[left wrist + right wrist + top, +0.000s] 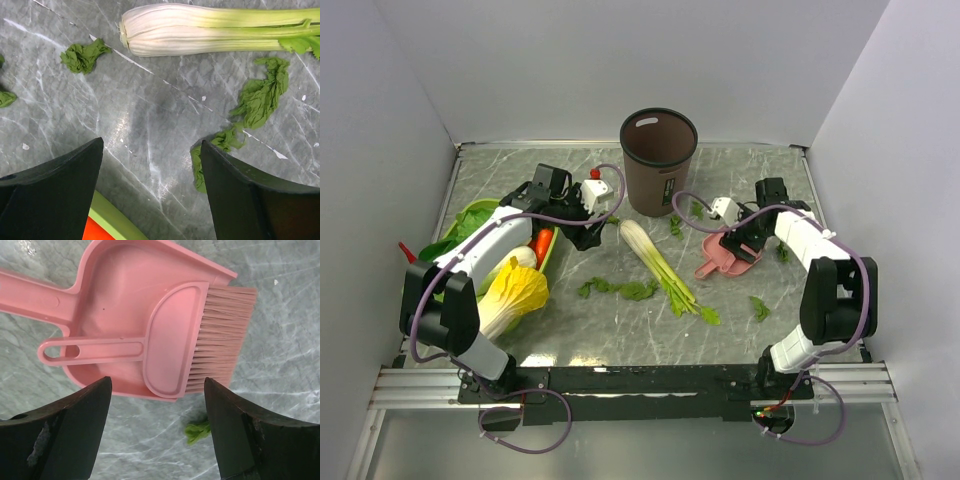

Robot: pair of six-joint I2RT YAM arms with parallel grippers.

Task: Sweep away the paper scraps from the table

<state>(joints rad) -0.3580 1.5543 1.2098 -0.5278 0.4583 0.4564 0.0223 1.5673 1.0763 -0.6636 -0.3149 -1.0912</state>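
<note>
I need to lower my right gripper onto the rounded end of the pink brush's head (166, 383) next and close it there. That end is still below and farther outward than my right gripper's open, empty fingers.
Small green paper scraps lie about the table (570, 335): a cluster (620, 290) left of the celery, one (758, 308) at the front right, others (675, 226) near the bin. My left gripper (590, 232) hangs open over bare marble; in its wrist view the left gripper (151, 145) has scraps (262, 95) by its right finger and another (82, 56) further off. My right gripper (742, 238) is open just above the pink dustpan (732, 258). In its wrist view the right gripper (157, 382) holds nothing; a pink brush (172, 340) lies in the dustpan (125, 290), and a scrap (197, 430) sits below.
A brown bin (658, 150) stands at the back centre. A long bunch of celery (660, 265) lies across the middle. At the left, a green tray (470, 215) holds a carrot (542, 243), with a yellow cabbage (515, 290) beside it. White walls close in on three sides.
</note>
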